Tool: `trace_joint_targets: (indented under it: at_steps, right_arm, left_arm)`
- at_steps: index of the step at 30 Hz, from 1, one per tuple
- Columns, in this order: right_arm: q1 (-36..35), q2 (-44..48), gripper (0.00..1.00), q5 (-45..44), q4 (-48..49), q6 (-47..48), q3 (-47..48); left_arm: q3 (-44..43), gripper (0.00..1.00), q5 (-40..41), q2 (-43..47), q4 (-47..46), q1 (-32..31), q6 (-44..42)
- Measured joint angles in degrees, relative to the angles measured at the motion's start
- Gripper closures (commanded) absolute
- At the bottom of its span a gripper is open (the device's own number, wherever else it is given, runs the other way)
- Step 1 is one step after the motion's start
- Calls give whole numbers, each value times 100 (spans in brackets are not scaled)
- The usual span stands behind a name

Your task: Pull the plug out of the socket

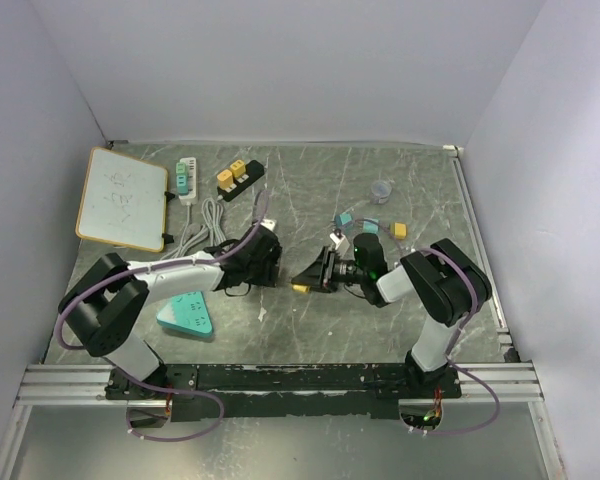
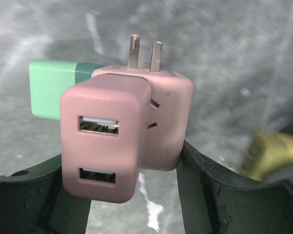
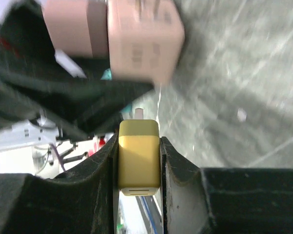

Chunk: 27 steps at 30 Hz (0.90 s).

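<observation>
The right gripper moves away next, outward and down to the table near the blue plugs, since the yellow plug is apart from the pink socket (image 3: 141, 39).
A pink socket block (image 2: 166, 112) with two USB ports and two bare metal prongs sits between my left gripper's (image 2: 132, 195) fingers, off the table. The right finger (image 2: 210, 190) presses its side; the other is partly hidden behind the block. A green plug (image 2: 51, 92) sticks out of the socket's left side. My right gripper (image 3: 138, 146) is shut on a yellow plug (image 3: 138, 156), one metal prong showing at its tip. That yellow plug (image 1: 300, 287) is held beside the pink socket (image 3: 141, 39), apart from it. The two grippers (image 1: 260, 262) (image 1: 315, 272) face each other mid-table.
A whiteboard (image 1: 122, 198) lies at the back left beside a white power strip (image 1: 187, 180) and a black strip (image 1: 240, 177) with yellow plugs. White cables (image 1: 195, 235) trail forward. A teal block (image 1: 187, 313) lies near the left arm. A small cup (image 1: 381, 188) stands at the back right.
</observation>
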State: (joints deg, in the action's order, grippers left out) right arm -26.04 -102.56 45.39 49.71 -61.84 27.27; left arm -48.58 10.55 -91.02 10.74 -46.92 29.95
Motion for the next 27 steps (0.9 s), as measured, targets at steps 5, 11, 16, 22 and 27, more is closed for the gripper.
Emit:
trace_joint_targets:
  at_steps: [5, 11, 16, 22, 27]
  right_arm:
    - [-70, 164, 100, 317, -28, 2, -501]
    - [365, 732, 100, 411, -713, 411, -750]
    - [1252, 1462, 98, 101, -2787, 1718, -31]
    - [2022, 1309, 95, -229, -4881, 3237, 1362]
    - [2170, 774, 92, -262, -5816, 3891, 2009]
  left_arm:
    - [0, 43, 452, -31, 4, 385, 101]
    - [79, 42, 452, 31, -44, 439, -39]
    - [160, 41, 286, 146, 0, 341, -153]
    - [210, 40, 164, 271, 175, 109, -229]
    - [291, 39, 7, 428, 337, -33, -236]
